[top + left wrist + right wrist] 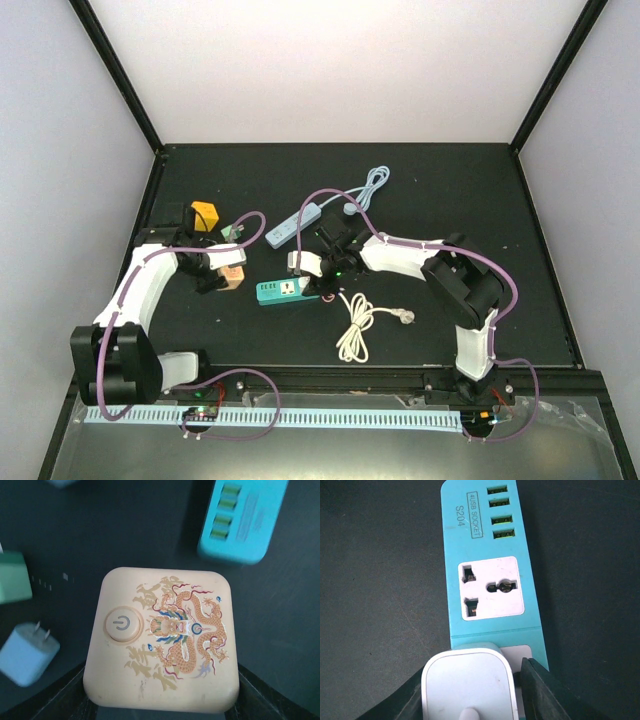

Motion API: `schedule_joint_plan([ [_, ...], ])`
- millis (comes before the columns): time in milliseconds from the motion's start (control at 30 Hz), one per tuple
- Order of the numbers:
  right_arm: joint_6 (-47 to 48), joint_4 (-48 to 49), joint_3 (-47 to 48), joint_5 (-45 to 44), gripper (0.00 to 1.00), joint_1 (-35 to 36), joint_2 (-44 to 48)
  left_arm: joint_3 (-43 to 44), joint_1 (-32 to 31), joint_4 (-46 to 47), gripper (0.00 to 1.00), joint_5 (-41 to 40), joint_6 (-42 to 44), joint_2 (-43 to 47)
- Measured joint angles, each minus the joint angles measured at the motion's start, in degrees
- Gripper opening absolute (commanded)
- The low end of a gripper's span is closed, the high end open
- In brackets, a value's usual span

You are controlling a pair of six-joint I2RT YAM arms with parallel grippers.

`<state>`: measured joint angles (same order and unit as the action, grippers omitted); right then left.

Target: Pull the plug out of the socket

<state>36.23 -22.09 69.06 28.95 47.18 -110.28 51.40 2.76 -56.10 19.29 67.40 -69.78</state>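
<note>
The beige cube (162, 640) needs to go down onto the tabletop below, away from the power strip and to the left in the top view. My left gripper needs to let go of it there, since that spot is bare.
A teal power strip (280, 291) lies mid-table; the right wrist view shows its USB ports, one empty socket and the strip's body (485, 540). A white plug (467, 685) sits over its nearer socket; I cannot tell whether its pins are still in. My right gripper (475, 672) is shut on this plug, one finger on each side; it also shows from above (322, 265). My left gripper (222, 272) is shut on a beige socket cube (162, 640) with a dragon print and a power button, left of the strip.
A yellow cube (205, 215) and a green adapter (237, 232) sit behind the left gripper. A white power strip (298, 225) with its cable lies at the back. A coiled white cable (355, 325) lies in front. A light-blue charger (25, 652) lies beside the beige cube.
</note>
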Motion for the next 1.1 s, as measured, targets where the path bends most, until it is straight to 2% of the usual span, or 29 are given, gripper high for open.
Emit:
schedule_joint_plan([
  [167,0.2,-0.2,0.0,-0.3,0.57,0.0,0.2,0.0,0.2,-0.2,0.2,-11.3,1.9,-2.5],
  [267,0.0,-1.2,0.0,0.0,0.67,0.2,0.5,0.0,0.2,0.0,0.21,-15.4,2.0,-4.7],
  [367,-0.4,-2.3,0.0,0.0,0.71,0.3,1.0,0.1,0.2,0.2,0.22,-18.8,2.0,-8.0],
  [533,-1.3,-4.5,0.0,0.2,0.87,0.2,2.1,0.7,0.1,0.4,0.23,-23.4,1.4,-11.3],
  [700,-2.4,-6.7,0.2,1.1,0.91,-0.7,3.6,1.5,-1.2,0.9,0.31,-27.2,0.3,-13.0],
  [933,-3.8,-8.3,0.4,4.8,0.92,-5.5,8.0,2.8,-3.7,0.7,0.41,-30.8,-1.1,-15.1],
  [1033,-4.6,-8.7,0.3,6.2,0.92,-7.6,10.8,3.4,-4.5,0.3,0.47,-32.0,-1.7,-15.9],
  [1100,-5.1,-8.8,0.2,7.0,0.92,-9.0,12.8,3.7,-5.2,0.0,0.54,-32.8,-2.1,-16.5],
])
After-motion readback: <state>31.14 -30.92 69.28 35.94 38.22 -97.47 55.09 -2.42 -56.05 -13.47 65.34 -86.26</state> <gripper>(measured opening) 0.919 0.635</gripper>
